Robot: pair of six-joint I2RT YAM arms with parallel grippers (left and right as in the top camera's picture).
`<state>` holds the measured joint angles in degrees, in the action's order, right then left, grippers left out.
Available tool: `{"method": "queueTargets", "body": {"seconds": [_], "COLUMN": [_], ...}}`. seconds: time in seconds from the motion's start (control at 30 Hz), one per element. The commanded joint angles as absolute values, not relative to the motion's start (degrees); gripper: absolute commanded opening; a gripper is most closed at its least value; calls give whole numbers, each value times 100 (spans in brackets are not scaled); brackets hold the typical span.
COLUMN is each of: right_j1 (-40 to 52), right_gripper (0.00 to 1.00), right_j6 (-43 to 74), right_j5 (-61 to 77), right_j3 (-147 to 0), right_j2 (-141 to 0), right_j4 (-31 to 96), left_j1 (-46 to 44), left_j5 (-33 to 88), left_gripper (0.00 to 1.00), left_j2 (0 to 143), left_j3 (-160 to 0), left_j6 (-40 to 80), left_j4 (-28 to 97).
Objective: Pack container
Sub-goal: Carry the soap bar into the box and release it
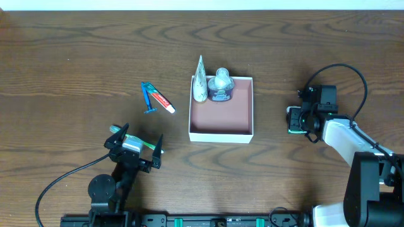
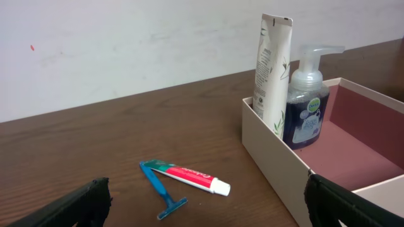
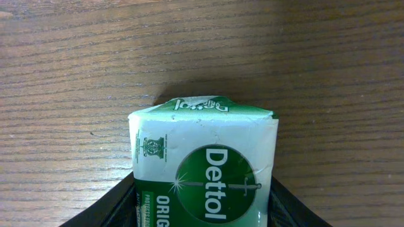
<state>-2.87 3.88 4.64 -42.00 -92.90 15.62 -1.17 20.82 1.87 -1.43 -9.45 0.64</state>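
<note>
The far corner (image 1: 242, 93) of the container's bottom, beside the blue pump bottle, is free, so my right gripper will next carry the soap bar up past the container's side.
The container (image 1: 221, 133) is a square white-walled box with a reddish-brown floor at the table's middle. A white tube (image 1: 200, 82) and a blue pump bottle (image 1: 221, 85) stand in its far left corner. They also show in the left wrist view, tube (image 2: 273, 69), bottle (image 2: 306, 110) and container wall (image 2: 278, 164). A toothpaste tube (image 1: 164, 101) and a blue razor (image 1: 149, 99) lie left of the container. My left gripper (image 1: 139, 137) is open and empty, nearer than them, with both (image 2: 189, 178) (image 2: 161, 189) between its fingers' line of sight. My right gripper (image 1: 302, 118) is shut on a green Dettol soap bar (image 3: 205, 164), right of the container.
The wooden table (image 1: 76, 63) is bare to the left and far side. A black cable (image 1: 344, 69) loops behind the right arm. A white wall (image 2: 126, 38) shows behind the table in the left wrist view.
</note>
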Motion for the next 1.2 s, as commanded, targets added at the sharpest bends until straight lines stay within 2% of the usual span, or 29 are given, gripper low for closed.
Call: {"method": "queueTargets", "body": {"seconds": [0.0,0.27,0.53,1.0,1.17], "right_j1": [-303,-292,-176,650,1094], "right_gripper": [40,40,41,40,40], "right_j6": [532,585,1098,2147,2449], "right_j5": [856,1894,3288,3688,3041], "right_j3": [-4563,-5745,-6241,-6259,-6259], "right_j2": [-9284,-9262,-9244,-9244,-9247], "right_j4": [1752,2753,2882,1887,1868], "left_j1": [-82,-82,-82,-82,-82], "left_j5": [2143,2143,2143,2143,2143], "left_gripper": [98,98,98,98,98], "left_j2": [178,178,178,178,178], "left_j3": [-23,-23,-23,-23,-23], "left_j6": [-1022,-1022,-1022,-1022,-1022], "left_j4": [250,250,250,250,250]}}
